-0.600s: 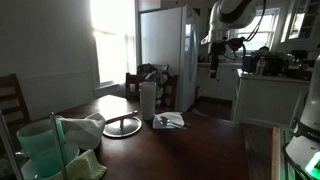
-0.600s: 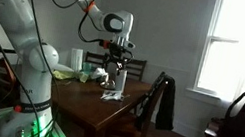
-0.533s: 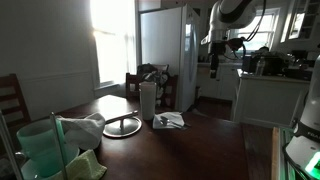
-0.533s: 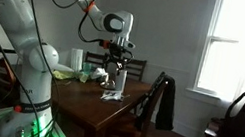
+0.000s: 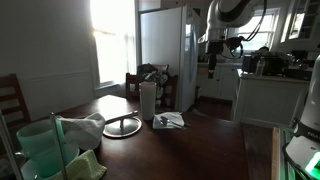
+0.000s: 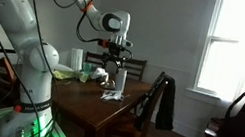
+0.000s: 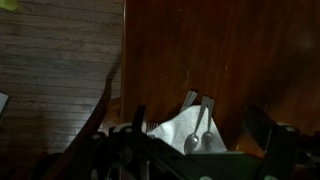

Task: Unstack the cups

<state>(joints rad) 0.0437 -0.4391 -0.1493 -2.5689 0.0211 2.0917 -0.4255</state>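
Note:
The tall stack is outward of my open gripper and below it, so I need to move my gripper outward and then down onto the stack's top rim [image 5: 148, 83].
A tall white stack of cups [image 5: 147, 101] stands upright on the dark wooden table [image 5: 190, 150], and it also shows in an exterior view [image 6: 118, 80]. My gripper [image 5: 213, 56] hangs high above the table, well apart from the stack, and it also shows in an exterior view [image 6: 117, 53]. In the wrist view the gripper [image 7: 200, 122] is open and empty. It looks down on a white napkin [image 7: 178, 133] with two spoons [image 7: 197, 128]. The stack is out of the wrist view.
A round pot lid [image 5: 122, 126] lies beside the stack and the napkin with spoons [image 5: 170, 120] on its other side. Pale green cups [image 5: 40, 150] stand at the near corner. Chairs [image 6: 157, 100] line the table edge. A refrigerator [image 5: 165, 50] stands behind.
The arm and gripper have shifted very slightly sideways above the table. Nothing on the table has moved.

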